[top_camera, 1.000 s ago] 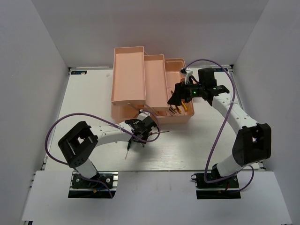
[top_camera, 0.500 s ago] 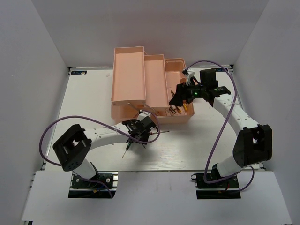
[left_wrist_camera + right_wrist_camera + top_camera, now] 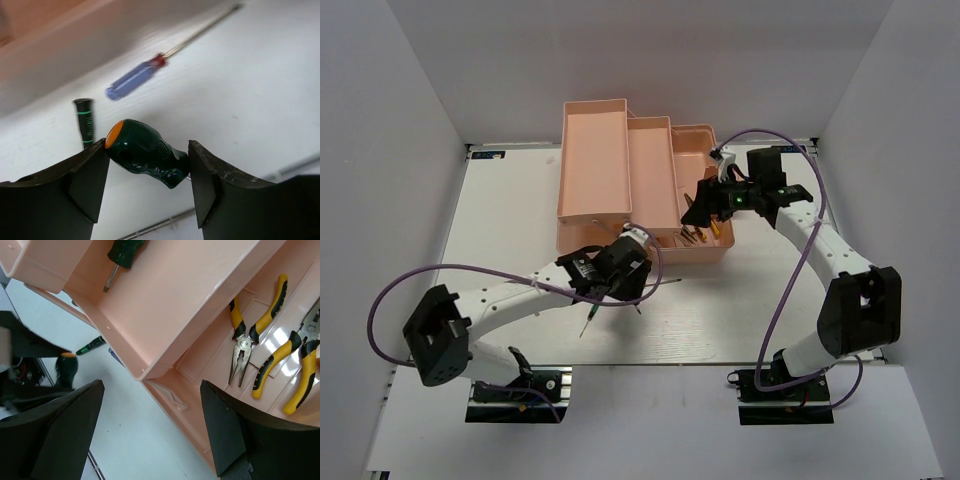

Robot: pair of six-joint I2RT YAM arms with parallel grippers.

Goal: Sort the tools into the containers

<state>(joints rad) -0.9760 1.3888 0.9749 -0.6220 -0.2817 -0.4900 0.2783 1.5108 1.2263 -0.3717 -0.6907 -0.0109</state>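
My left gripper should carry the green-handled screwdriver up and outward over the raised tray (image 3: 654, 172) beside the pliers, where another green-handled screwdriver lies.
My left gripper (image 3: 620, 272) is shut on a green-handled screwdriver (image 3: 145, 152) with an orange cap, held just in front of the salmon-pink toolbox (image 3: 595, 160). Its shaft (image 3: 586, 322) points toward the near edge. On the table beyond it lie the red-and-blue screwdriver (image 3: 137, 80) and a slim black-and-green tool (image 3: 84, 122). My right gripper (image 3: 705, 207) is open and empty above the toolbox's right side. Two yellow-handled pliers (image 3: 245, 337) (image 3: 292, 370) lie in the bottom compartment. Another green-handled screwdriver (image 3: 122, 251) lies in a raised tray (image 3: 165, 300).
The toolbox stands open at the back middle, with two raised trays (image 3: 650, 170) stepped to the left of its bottom compartment (image 3: 697, 140). Its latch tab (image 3: 167, 392) sticks out of the right wall. White walls close in both sides, and purple cables loop from both arms.
My left arm has stretched out, its elbow swinging left and down. Its gripper has moved slightly toward the toolbox with the green screwdriver. The right gripper has barely moved.
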